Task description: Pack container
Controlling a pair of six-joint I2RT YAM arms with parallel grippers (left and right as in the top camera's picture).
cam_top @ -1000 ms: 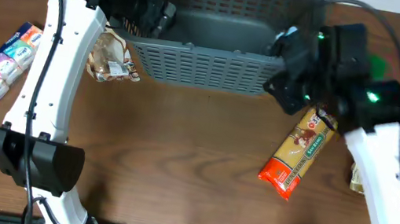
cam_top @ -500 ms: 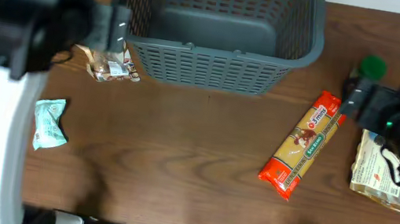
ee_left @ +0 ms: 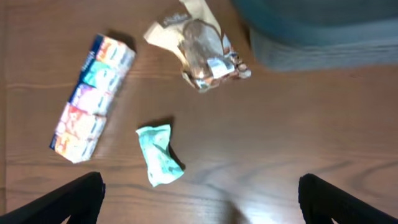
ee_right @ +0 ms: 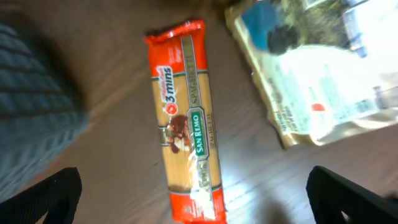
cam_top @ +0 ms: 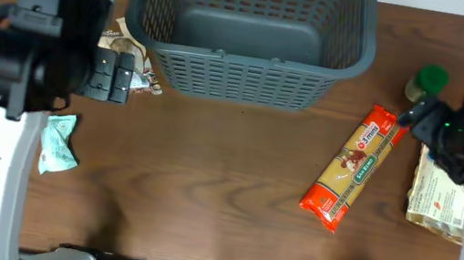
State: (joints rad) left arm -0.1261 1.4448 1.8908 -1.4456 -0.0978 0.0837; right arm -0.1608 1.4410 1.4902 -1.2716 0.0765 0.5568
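Note:
The robot's right gripper will next go down onto the middle of the orange pasta pack [cam_top: 351, 166], with one finger beside each long edge, as the pack lies lengthwise between the fingers.
The container [cam_top: 252, 59], a large grey slatted basket, stands at the back centre with nothing showing inside it; its corner [ee_left: 323, 37] fills the left wrist view's upper right. My left gripper [cam_top: 120, 76] hovers left of the basket, open, over the packets there. My right gripper [cam_top: 411, 115] hangs open to the right of the basket, above the top end of an orange pasta pack [cam_top: 351, 166]. In the right wrist view the pasta pack [ee_right: 186, 118] lies lengthwise between the wide-apart fingers [ee_right: 56, 199], with nothing gripped.
A teal packet [ee_left: 160, 155], a colourful multipack [ee_left: 93, 96] and a clear bag of brown contents [ee_left: 202, 53] lie left of the basket. On the right sit a beige bag [cam_top: 438, 198] and a green-lidded jar [cam_top: 428, 81].
Both arms have pulled away from the basket's front corners to the sides. Both grippers have opened wide. The teal packet now shows on the left.

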